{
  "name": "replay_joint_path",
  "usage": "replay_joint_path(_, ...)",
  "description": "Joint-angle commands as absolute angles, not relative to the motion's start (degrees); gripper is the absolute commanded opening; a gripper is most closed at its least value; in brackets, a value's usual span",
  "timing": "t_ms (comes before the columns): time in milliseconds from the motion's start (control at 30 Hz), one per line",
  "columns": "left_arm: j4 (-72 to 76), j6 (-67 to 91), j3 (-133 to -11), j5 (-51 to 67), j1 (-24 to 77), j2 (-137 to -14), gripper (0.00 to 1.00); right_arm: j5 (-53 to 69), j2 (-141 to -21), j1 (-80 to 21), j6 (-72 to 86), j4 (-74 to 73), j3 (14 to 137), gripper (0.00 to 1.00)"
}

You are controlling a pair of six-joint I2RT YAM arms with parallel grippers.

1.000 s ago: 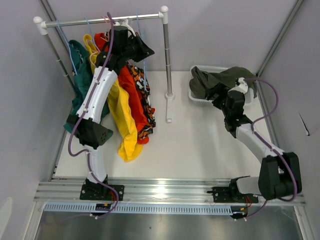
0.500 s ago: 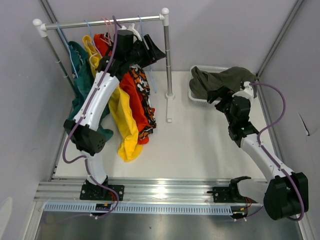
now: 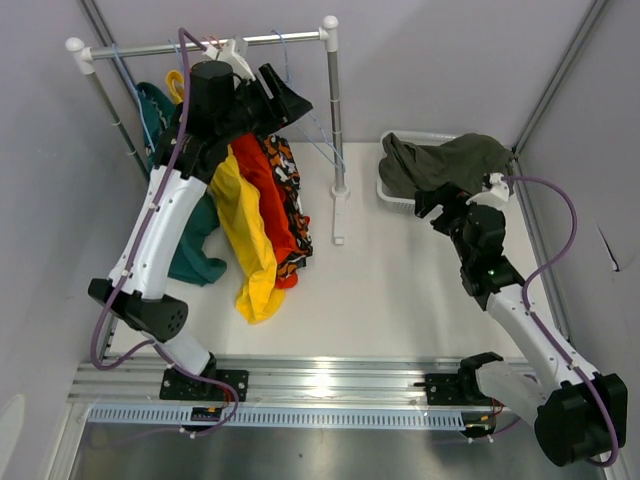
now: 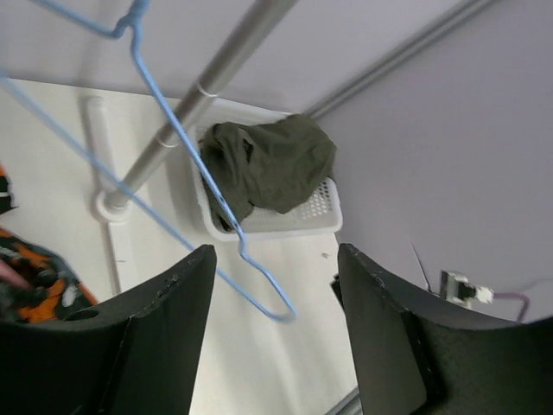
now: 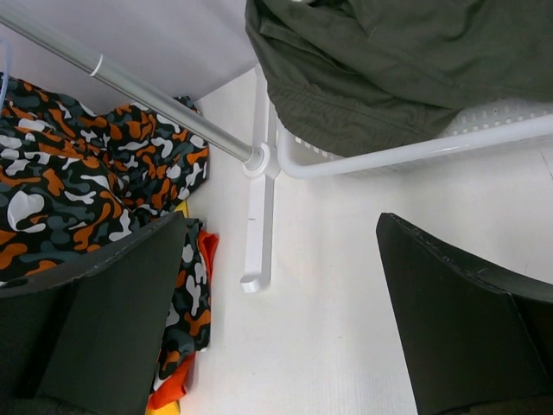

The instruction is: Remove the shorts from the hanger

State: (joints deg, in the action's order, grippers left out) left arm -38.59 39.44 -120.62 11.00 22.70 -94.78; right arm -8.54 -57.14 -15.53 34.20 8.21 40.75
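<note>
Next, my left gripper will go to the left in its wrist view, away from the empty blue hanger, because the patterned shorts' pink hanger hangs there.
An empty blue wire hanger (image 3: 318, 143) hangs from the rack rail (image 3: 130, 45), tilted to the right. My left gripper (image 3: 288, 98) is open just under the rail. In the left wrist view the hanger's lower bend (image 4: 278, 311) lies between the spread fingers of that gripper (image 4: 275, 259) without touching them. Teal (image 3: 190, 250), yellow (image 3: 245, 235), red-orange (image 3: 268, 195) and patterned shorts (image 3: 292, 190) hang on the rack. The dark olive shorts (image 3: 445, 160) lie in the white basket (image 3: 393, 197). My right gripper (image 3: 437, 207) is open beside that basket, holding nothing.
The rack's right post (image 3: 333, 110) stands on a white foot (image 3: 340, 215) between the hanging clothes and the basket. The right wrist view shows that foot (image 5: 259, 225), the basket rim (image 5: 415, 151) and the patterned shorts (image 5: 86, 181). Grey walls close in on both sides.
My left gripper opened and let go of the blue hanger while the arm rose and shifted left. My right arm drew back from the basket, leaving the olive shorts inside.
</note>
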Motion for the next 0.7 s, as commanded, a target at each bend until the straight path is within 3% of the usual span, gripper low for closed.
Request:
replay_joint_path(0, -42.0, 36.5, -120.2, 2.3, 22.5, -91.8, 0.64, -9.1, -54.9, -15.8, 33.0, 7.8, 40.0, 0.99)
replay_joint_path(200, -45.1, 35.7, -120.5, -7.3, 22.3, -91.1, 0.63, -9.3, -54.1, -15.7, 32.7, 7.1, 39.1, 0.99)
replay_joint_path(667, -46.4, 33.4, -120.8, -16.8, 21.9, -92.5, 0.61, -9.4, -54.0, -15.8, 31.6, 7.0, 38.1, 0.98)
